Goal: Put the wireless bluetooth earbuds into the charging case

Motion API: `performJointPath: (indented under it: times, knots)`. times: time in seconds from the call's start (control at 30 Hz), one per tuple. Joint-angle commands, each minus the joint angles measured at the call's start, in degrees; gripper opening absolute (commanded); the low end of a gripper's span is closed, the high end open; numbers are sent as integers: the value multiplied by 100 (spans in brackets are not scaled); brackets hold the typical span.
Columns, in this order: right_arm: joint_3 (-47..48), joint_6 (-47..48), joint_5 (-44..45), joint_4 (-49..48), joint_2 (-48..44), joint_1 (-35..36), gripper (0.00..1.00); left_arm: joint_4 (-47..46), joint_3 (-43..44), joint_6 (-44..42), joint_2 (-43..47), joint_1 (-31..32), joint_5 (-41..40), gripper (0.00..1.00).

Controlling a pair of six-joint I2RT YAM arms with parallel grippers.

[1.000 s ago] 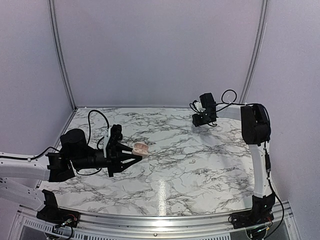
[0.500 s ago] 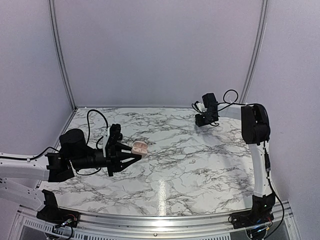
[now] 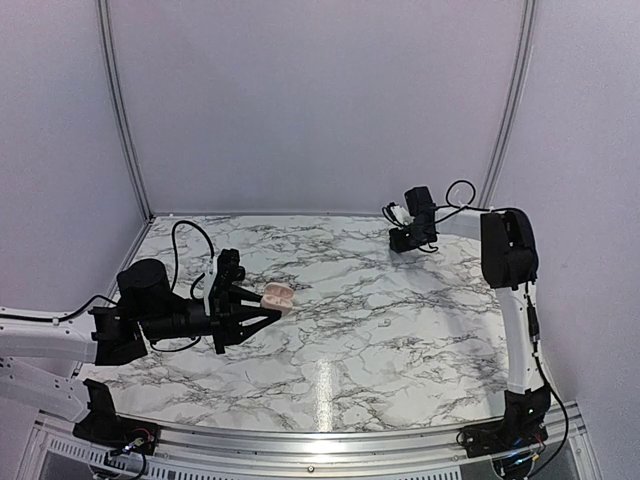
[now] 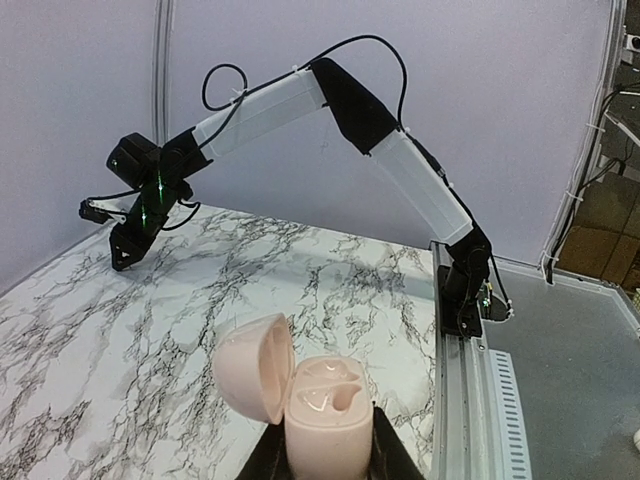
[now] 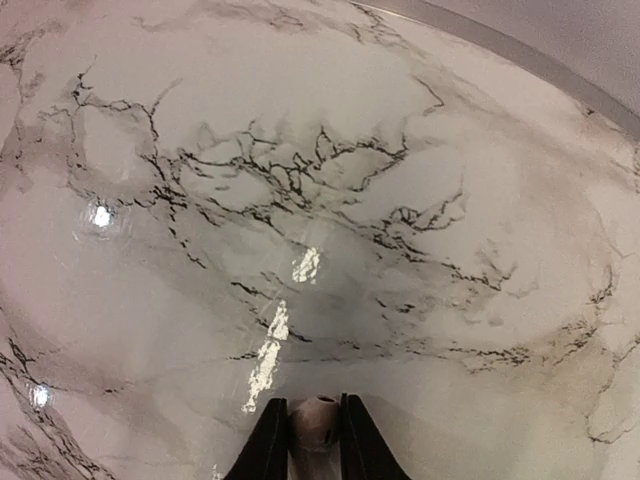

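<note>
Next, my right gripper will draw back toward the bar and release the earbud on the marble nearer the case, since the place back from the gripper lies empty.
My left gripper (image 3: 268, 303) is shut on the charging case (image 3: 279, 296), held above the table on the left. From the left wrist, the pale pink case (image 4: 322, 425) stands upright between my fingers (image 4: 392, 458) with its lid (image 4: 252, 365) swung open to the left. One hollow inside is empty; the other holds an earbud. My right gripper (image 3: 400, 244) is low at the back right of the table. In the right wrist view the right gripper (image 5: 315, 428) is shut on one small rounded pinkish-brown earbud (image 5: 316, 412), just above the marble.
The marble table (image 3: 380, 320) has purple walls (image 3: 320, 100) at the back and sides. A metal rail (image 3: 320, 445) runs along the near edge by the arm bases. From the left wrist, the right arm (image 4: 400, 160) arches over the table's far side.
The right gripper's jaws have closed onto the earbud, and its wrist has shifted slightly right. The left gripper still holds the open case, drawn back a little to the left.
</note>
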State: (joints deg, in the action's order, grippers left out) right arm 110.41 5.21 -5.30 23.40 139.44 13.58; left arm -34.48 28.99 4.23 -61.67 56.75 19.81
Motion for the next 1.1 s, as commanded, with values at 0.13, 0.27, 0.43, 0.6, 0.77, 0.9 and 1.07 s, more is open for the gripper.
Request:
performJointPath:
  times: [0.13,0.27,0.43,0.6,0.77,0.9,1.07]
  knots:
    - [-978,-88,-296,-180,-602,177,15,-155,-34,-34,112,3,-58,0]
    - [-1686,-221,-443,-503,-1118,484,14,-159,-33,-38,111,3,-59,0]
    - [-2635,-491,-918,-935,-1788,1062,14,-156,-32,-13,94,3,-69,0]
    - [-3332,-757,-1010,-1083,-2487,1780,13,-157,-43,25,128,3,-85,0]
    - [-3753,-790,-1021,-797,-3047,2549,13,-162,-101,34,202,-6,-135,0]
    - [-4182,-798,-858,-474,-3512,2960,13,-158,-174,81,285,-2,-181,0]
    - [-4472,-811,-644,74,-3918,3406,14,-158,-231,104,377,-14,-223,0]
